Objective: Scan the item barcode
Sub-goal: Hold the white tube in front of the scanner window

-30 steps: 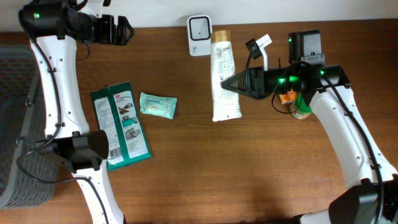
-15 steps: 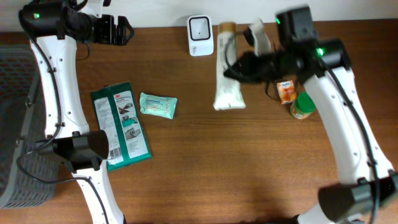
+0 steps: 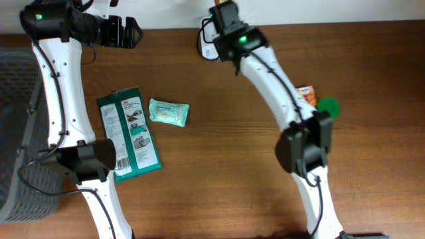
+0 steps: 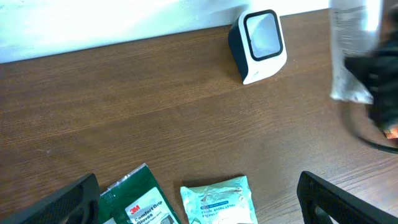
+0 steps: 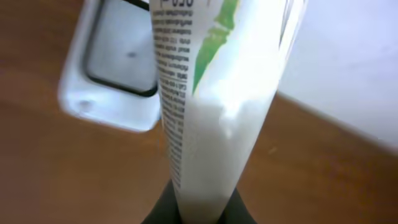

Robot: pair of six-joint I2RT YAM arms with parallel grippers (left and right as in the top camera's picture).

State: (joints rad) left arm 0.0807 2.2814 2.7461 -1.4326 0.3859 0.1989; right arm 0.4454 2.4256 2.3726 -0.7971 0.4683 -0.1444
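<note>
The orange packet is below, to my right gripper's right in the overhead view, so my right gripper should move back and down beside it and release the tube point(image 4: 351, 50).
The item is a white tube with a green stripe and fine print point(image 5: 217, 118). My right gripper point(image 5: 198, 210) is shut on its lower end and holds it upright, close in front of the white barcode scanner point(image 5: 115, 68) with the dark window. In the left wrist view the tube point(image 4: 351, 50) shows blurred to the right of the scanner point(image 4: 258, 43). In the overhead view the right wrist point(image 3: 229, 33) covers the tube and most of the scanner point(image 3: 206, 50). My left gripper point(image 3: 129, 32) hangs open and empty at the back left.
A green 3M gloves pack point(image 3: 128, 133) and a pale green wipes pack point(image 3: 169, 112) lie left of centre. An orange packet point(image 3: 305, 96) and a green-lidded bottle point(image 3: 327, 106) sit at the right. A grey basket point(image 3: 16, 133) stands at the left edge.
My right arm lowered the held tube and swung it left and back, to the scanner. The left arm has not moved.
</note>
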